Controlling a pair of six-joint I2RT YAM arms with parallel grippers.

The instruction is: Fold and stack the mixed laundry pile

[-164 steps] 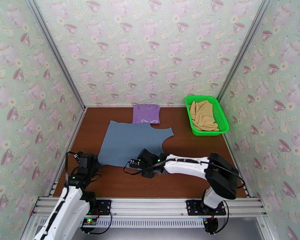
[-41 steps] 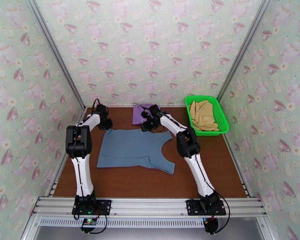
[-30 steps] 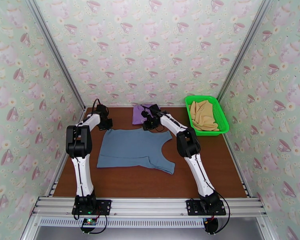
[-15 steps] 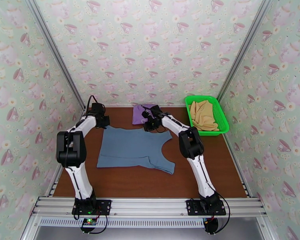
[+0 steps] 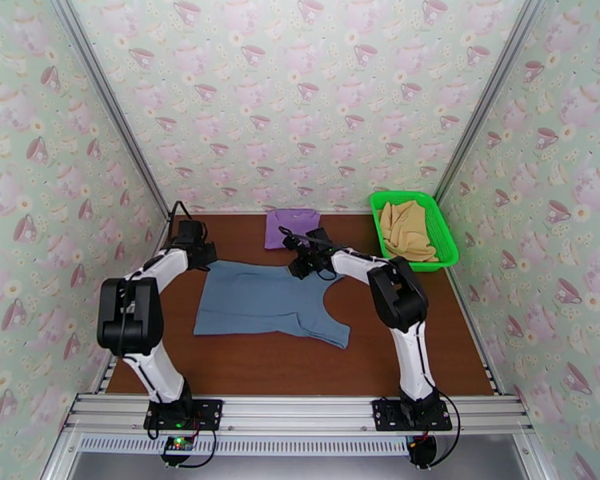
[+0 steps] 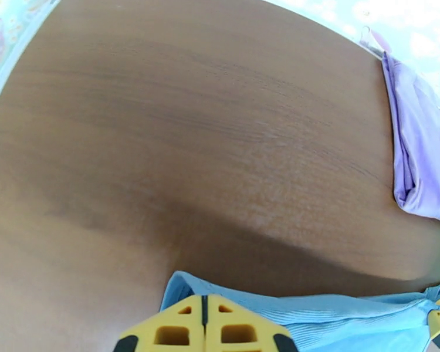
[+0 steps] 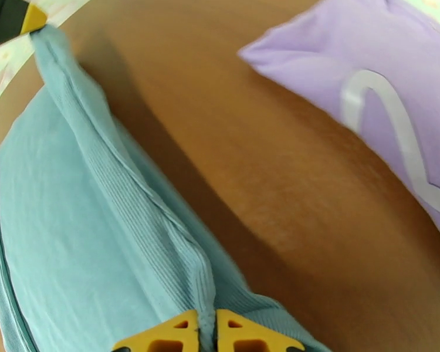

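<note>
My left gripper should next bring the raised corner back down onto the garment's flat blue-grey part and let go, because that part lies below and back toward my base.
The slate blue-grey garment [image 5: 270, 302] lies folded across the middle of the table. Its far edge is stretched in a ridge [image 7: 132, 189] between my two grippers. My left gripper [image 5: 201, 254] is shut on the far-left corner, and the cloth [image 6: 314, 315] comes out from under its closed yellow fingertips [image 6: 179, 327]. My right gripper [image 5: 300, 266] pinches the far edge partway along, left of the far-right corner, between its fingertips [image 7: 161, 338]. The lilac purple garment [image 5: 292, 226] lies folded just beyond, and shows in both wrist views [image 6: 422, 165] [image 7: 384, 83]. The tan-yellow garment [image 5: 406, 230] is in the basket.
A bright green mesh basket [image 5: 446, 234] stands at the back right against the wall. Patterned walls close in the brown table [image 5: 244, 362] on three sides. Bare wood lies in front of the blue-grey garment and left of the purple one.
Both grippers have drawn a little back toward me from the far end, still holding the blue-grey garment's far edge. The elbows have dropped and spread outward.
</note>
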